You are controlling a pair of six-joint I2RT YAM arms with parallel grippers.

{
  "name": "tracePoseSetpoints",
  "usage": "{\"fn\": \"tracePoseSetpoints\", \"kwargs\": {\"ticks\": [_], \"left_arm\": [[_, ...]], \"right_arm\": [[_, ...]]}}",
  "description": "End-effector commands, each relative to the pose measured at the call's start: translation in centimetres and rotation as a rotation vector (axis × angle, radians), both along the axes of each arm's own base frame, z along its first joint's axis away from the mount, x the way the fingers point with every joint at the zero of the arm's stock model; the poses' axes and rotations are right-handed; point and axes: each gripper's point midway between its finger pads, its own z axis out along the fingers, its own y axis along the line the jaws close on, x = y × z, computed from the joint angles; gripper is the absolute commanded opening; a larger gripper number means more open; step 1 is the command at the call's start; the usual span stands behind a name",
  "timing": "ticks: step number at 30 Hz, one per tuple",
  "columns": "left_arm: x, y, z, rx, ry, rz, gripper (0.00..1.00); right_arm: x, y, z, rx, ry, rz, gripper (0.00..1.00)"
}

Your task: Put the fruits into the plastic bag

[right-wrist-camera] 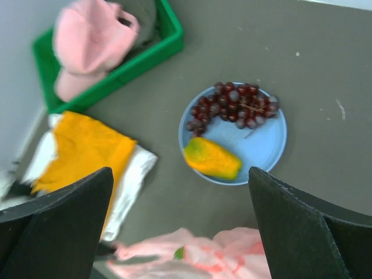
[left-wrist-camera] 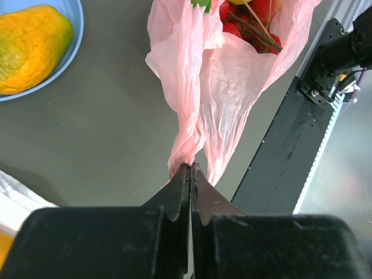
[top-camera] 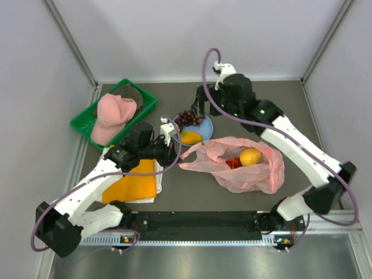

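My right gripper will lower its open fingers around the mango's bag-side end [right-wrist-camera: 228, 166], which sits clear of the grapes [right-wrist-camera: 235, 104], and close there, since the mango lies below my right gripper.
The pink plastic bag [top-camera: 247, 171] lies on the table right of centre, with a yellow lemon [top-camera: 250, 156] and red fruits [top-camera: 233, 163] in its mouth. My left gripper [left-wrist-camera: 190, 168] is shut on the bag's bunched left edge [left-wrist-camera: 186, 145]; red fruits [left-wrist-camera: 256, 23] show inside the plastic bag [left-wrist-camera: 226, 75]. An orange-yellow mango [right-wrist-camera: 212, 158] and dark grapes [right-wrist-camera: 235, 104] rest on the light blue plate [right-wrist-camera: 264, 148]. My right gripper [right-wrist-camera: 180, 174] hangs open and empty above the plate, near its bag-side rim.
At the back left, a green crate [top-camera: 87, 119] holds a pink cap [top-camera: 113, 116]. A folded orange cloth [top-camera: 131, 183] on white fabric lies under the left arm. The arms' black base rail [top-camera: 197, 224] runs along the near edge.
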Motion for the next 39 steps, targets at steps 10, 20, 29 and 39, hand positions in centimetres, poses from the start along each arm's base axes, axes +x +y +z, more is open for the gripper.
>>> {"fn": "tracePoseSetpoints", "kwargs": {"ticks": [10, 20, 29, 39], "left_arm": [[-0.7, 0.2, 0.5, -0.025, -0.036, -0.017, 0.00], [-1.0, 0.1, 0.6, -0.040, -0.016, -0.014, 0.00], [-0.8, 0.1, 0.3, -0.026, -0.006, -0.007, 0.00], [-0.9, 0.2, 0.4, -0.031, -0.013, -0.009, 0.00]], "right_arm": [[8.3, 4.1, -9.8, -0.215, 0.163, 0.168, 0.99], [7.0, 5.6, -17.0, -0.367, 0.181, 0.435, 0.99], [5.3, 7.8, -20.6, -0.421, 0.179, 0.529, 0.98], [6.4, 8.1, -23.7, -0.460, 0.204, 0.464, 0.92]]}}
